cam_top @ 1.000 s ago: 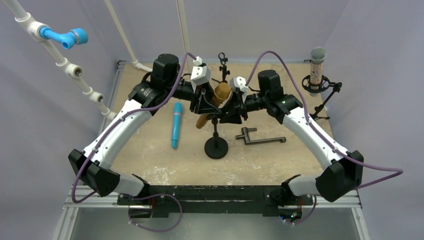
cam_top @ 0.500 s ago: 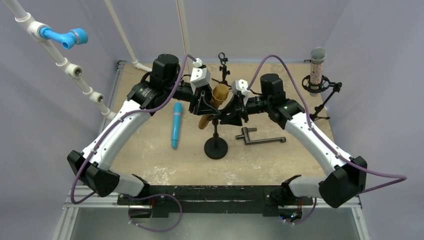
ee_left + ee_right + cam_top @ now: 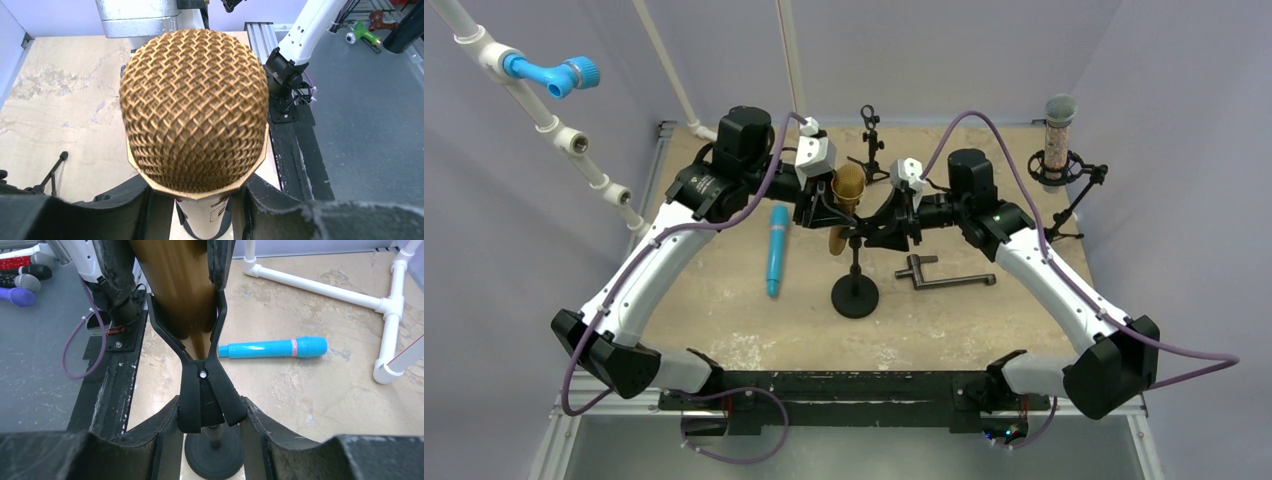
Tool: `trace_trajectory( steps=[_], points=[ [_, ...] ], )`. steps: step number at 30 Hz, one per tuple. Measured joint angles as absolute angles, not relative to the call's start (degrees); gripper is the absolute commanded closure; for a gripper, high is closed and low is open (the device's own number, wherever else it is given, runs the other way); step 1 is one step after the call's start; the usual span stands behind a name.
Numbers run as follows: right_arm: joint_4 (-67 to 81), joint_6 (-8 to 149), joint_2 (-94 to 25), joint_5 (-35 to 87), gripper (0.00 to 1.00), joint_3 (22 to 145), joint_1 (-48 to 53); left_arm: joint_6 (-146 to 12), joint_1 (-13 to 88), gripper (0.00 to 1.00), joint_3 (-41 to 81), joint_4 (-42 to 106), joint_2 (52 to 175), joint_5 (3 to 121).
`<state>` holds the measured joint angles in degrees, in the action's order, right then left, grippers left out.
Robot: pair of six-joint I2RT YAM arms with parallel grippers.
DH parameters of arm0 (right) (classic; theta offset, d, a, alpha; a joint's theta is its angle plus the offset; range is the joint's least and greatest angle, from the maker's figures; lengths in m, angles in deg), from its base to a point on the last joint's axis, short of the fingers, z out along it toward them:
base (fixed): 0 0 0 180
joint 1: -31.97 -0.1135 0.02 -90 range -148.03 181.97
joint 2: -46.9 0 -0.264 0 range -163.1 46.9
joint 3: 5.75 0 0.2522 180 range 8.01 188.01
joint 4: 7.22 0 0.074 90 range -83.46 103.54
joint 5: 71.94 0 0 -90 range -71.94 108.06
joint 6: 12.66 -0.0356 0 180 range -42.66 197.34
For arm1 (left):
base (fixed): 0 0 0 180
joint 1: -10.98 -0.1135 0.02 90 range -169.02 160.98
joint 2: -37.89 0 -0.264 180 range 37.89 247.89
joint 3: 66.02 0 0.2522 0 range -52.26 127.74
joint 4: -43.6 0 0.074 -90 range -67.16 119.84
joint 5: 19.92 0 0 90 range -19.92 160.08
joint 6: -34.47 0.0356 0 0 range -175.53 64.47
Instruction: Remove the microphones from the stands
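The part of the table past the blue microphone is clear. I will next move my left gripper to the left in the top view and down onto the table there to release.
The gold microphone (image 3: pixel 847 188) stands tilted at the centre of the table, its mesh head (image 3: pixel 192 110) filling the left wrist view. My left gripper (image 3: pixel 200 210) is shut on its pale body just under the head. The black stand (image 3: pixel 855 297) has a spring clip (image 3: pixel 202 385) whose prongs still sit round the microphone's gold lower body (image 3: pixel 175 285). My right gripper (image 3: pixel 207 425) is shut on the clip's two handles, above the stand's round base (image 3: pixel 212 460).
A blue microphone (image 3: pixel 776 250) lies left of the stand. A black lever handle (image 3: pixel 939 275) lies to its right. A grey-headed microphone in a shock mount (image 3: pixel 1058 140) stands at the back right, a small black stand (image 3: pixel 870 135) at the back centre. White pipes (image 3: pixel 320 287) run along the left.
My left gripper has moved slightly left with the microphone, which now stands more upright. My right gripper has stayed on the clip, shifting only slightly.
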<state>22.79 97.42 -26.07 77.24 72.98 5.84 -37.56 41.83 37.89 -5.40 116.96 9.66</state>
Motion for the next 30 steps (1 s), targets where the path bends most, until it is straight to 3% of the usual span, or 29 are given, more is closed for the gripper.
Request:
trace_trajectory(
  steps=[17, 30],
  points=[
    [21.5, 96.4, -24.3, 75.9, 1.0, 71.3, 7.2, -37.5, 36.7, 1.0, 37.9, -8.9, 109.1, 12.7],
    [22.4, 95.6, -23.5, 74.4, 1.0, 71.3, 7.4, -43.4, 23.2, 1.0, 27.5, -10.4, 106.7, 29.1]
  ],
)
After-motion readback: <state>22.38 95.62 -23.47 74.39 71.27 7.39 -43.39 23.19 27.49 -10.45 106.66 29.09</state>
